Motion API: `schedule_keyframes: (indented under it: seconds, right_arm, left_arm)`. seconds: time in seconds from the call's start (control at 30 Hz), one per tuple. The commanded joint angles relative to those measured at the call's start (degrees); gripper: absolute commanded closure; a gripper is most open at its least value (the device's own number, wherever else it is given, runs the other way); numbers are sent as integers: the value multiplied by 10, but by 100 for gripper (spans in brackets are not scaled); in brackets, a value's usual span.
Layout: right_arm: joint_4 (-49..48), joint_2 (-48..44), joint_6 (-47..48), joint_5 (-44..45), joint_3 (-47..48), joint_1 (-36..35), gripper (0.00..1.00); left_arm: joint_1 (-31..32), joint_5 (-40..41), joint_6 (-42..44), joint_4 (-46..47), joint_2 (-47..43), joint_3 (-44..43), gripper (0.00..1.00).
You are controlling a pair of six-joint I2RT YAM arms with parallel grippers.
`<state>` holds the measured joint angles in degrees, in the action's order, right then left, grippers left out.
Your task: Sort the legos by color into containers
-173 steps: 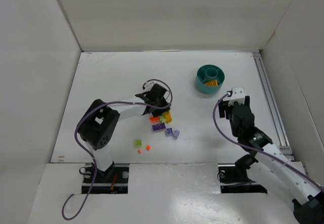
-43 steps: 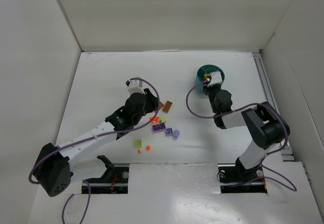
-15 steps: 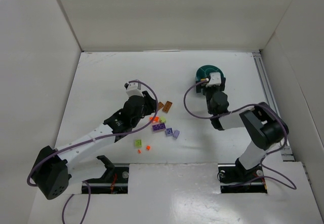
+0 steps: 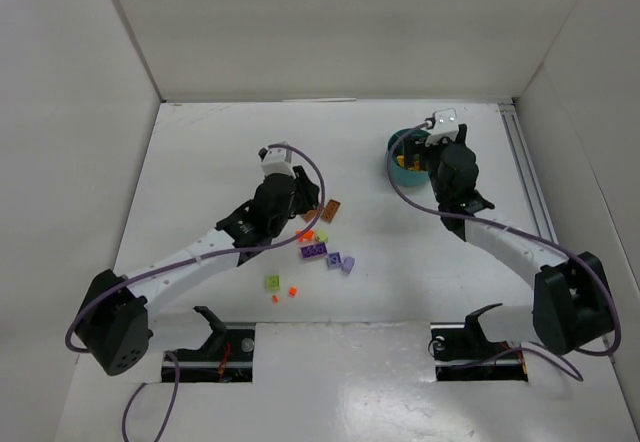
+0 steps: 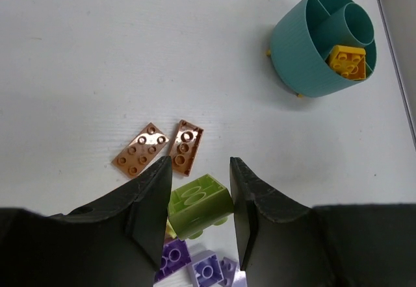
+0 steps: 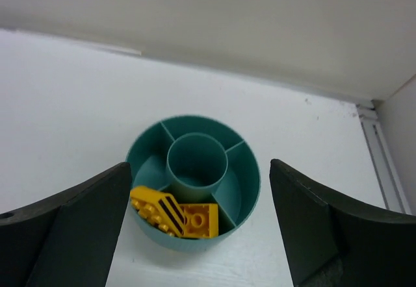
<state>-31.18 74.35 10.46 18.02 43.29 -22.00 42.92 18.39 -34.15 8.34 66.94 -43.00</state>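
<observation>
My left gripper holds a green lego and will next swing outward over an empty dish compartment, to its right in the top view. It will let it go there, apart from the yellow-orange legos.
My left gripper is shut on a light green lego, held tilted above the pile; in the top view that gripper is beside two brown plates. The brown plates lie just beyond the fingertips, and purple and lavender legos lie under them. The teal dish holds two yellow-orange legos in one outer compartment. My right gripper is open and empty, hovering over the dish. The dish also shows in the left wrist view.
Loose legos lie mid-table: orange, light green, purple, two lavender, another green and small orange bits. White walls enclose the table; a rail runs along the right edge.
My right arm has moved slightly left and toward the back, and its wrist now sits to the right of the dish. My left gripper has risen and shifted slightly left and toward the far side.
</observation>
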Motion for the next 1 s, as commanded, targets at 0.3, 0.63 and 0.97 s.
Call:
schedule_keyframes:
  seconds: [0.3, 0.63, 0.97]
  right_arm:
    - [164, -88, 3, -74, -18, 60, 15]
    - [239, -118, 21, -103, 12, 128, 33]
    - [249, -151, 26, -168, -31, 173, 31]
  left_arm:
    - [-27, -101, 133, 145, 259, -256, 100]
    - [-43, -225, 190, 201, 484, -473, 100]
    - [11, -198, 244, 179, 600, -612, 100]
